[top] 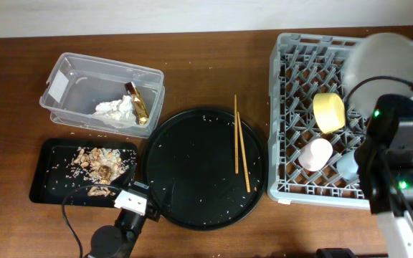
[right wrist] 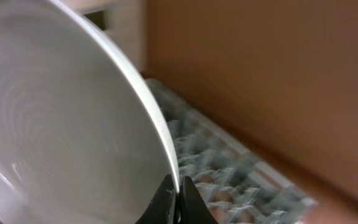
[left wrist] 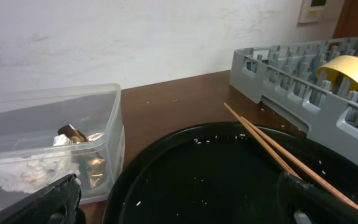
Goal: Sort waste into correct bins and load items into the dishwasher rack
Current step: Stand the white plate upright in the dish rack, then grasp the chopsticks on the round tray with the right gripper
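Observation:
The right gripper moves down toward the wires beside the yellow bowl (top: 329, 112) next and releases the rim of the plate, because the plate still hangs on edge above the rack.
My right gripper (right wrist: 178, 198) is shut on the rim of the pale grey-green plate (right wrist: 61, 130), holding it on edge over the far right of the grey dishwasher rack (top: 292, 86); the plate also shows in the overhead view (top: 387, 66). The yellow bowl (top: 329, 112), pink cup (top: 315, 153) and blue cup (top: 346, 165) sit in the rack. The chopsticks (top: 239, 140) lie on the round black tray (top: 192, 208). My left gripper (left wrist: 179, 199) is open and empty at that tray's near left rim. The clear tub (top: 70, 82) holds the tissue (top: 115, 109) and wrapper (top: 138, 100). The black rectangular tray (top: 49, 188) holds the food scraps (top: 100, 166).
Rice grains are scattered over the round black tray. The rack's grey wall (left wrist: 272, 93) rises at the right in the left wrist view, with the chopsticks (left wrist: 272, 149) before it. The wall runs along the table's far edge.

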Robot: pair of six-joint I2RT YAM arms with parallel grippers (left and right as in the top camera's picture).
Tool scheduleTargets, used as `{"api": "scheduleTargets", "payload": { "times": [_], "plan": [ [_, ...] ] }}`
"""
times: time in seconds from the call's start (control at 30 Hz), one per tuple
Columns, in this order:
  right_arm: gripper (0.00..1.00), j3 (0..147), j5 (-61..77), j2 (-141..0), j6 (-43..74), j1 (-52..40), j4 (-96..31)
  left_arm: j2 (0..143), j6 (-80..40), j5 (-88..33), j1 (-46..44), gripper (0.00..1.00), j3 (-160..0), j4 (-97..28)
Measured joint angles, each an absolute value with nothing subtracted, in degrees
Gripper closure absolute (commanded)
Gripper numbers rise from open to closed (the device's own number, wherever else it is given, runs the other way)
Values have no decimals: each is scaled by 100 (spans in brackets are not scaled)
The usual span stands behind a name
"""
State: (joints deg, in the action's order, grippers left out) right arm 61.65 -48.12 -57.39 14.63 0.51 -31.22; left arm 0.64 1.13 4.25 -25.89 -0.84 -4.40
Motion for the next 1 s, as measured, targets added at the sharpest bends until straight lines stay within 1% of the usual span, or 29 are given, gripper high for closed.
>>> {"api": "scheduleTargets", "payload": {
  "times": [0.03, 0.1, 0.27, 0.3, 0.4, 0.43, 0.47, 0.5, 0.6, 0.67, 0.7, 0.73, 0.77, 0.8, 0.83, 0.9, 0.93, 1.0],
  "plan": [
    [96, 6167, -4998, -5996, 1302, 336, -2882, 62, 113, 423, -2589, 1, -84, -445],
    [96, 6167, -5435, -6641, 849, 572, -2458, 67, 113, 427, -2589, 1, -84, -447],
    [96, 6160, -6335, -8335, -381, 593, -1658, 64, 113, 432, -2589, 1, -84, -443],
    [96, 6160, -6521, -8783, -777, 580, -1527, 62, 113, 425, -2589, 1, -84, -443],
    [96, 6158, -6650, -9194, -1155, 351, -1546, 62, 113, 427, -2589, 1, -84, -445],
    [71, 6158, -6663, -9233, -1232, 141, -1551, 62, 113, 427, -2589, 1, -84, -445],
    [13, 6158, -6692, -9231, -1264, -32, -1525, 62, 113, 427, -2589, 1, -84, -443],
    [2, 6160, -6709, -9231, -1273, -268, -1487, 62, 113, 427, -2589, 1, -84, -443],
    [2, 6222, -6613, -9194, -1326, -880, -1474, 62, 113, 427, -2589, 1, -84, -443],
    [0, 6552, -5852, -8890, -1326, -1559, -2182, 64, 113, 429, -2589, 1, -84, -443],
    [3, 6665, -5461, -8744, -1323, -1883, -2429, 64, 113, 427, -2589, 1, -84, -443],
    [7, 6814, -4932, -8621, -1151, -2209, -2783, 62, 113, 427, -2589, 1, -84, -445],
    [21, 6919, -4132, -8530, -742, -2585, -3120, 62, 113, 427, -2589, 1, -84, -443],
    [31, 6960, -3350, -8510, -301, -2773, -3437, 64, 110, 427, -2589, 1, -84, -443],
    [38, 6958, -2637, -8519, 123, -2884, -3667, 62, 113, 427, -2589, 1, -84, -443],
    [44, 6906, -1295, -8661, 1096, -3061, -3911, 62, 113, 429, -2589, 1, -84, -443],
    [44, 6820, -727, -8921, 1782, -3175, -3946, 62, 113, 427, -2589, 1, -84, -445],
    [48, 6742, -434, -9314, 2191, -3238, -3913, 64, 113, 427, -2589, 1, -84, -445]
  ]
}}
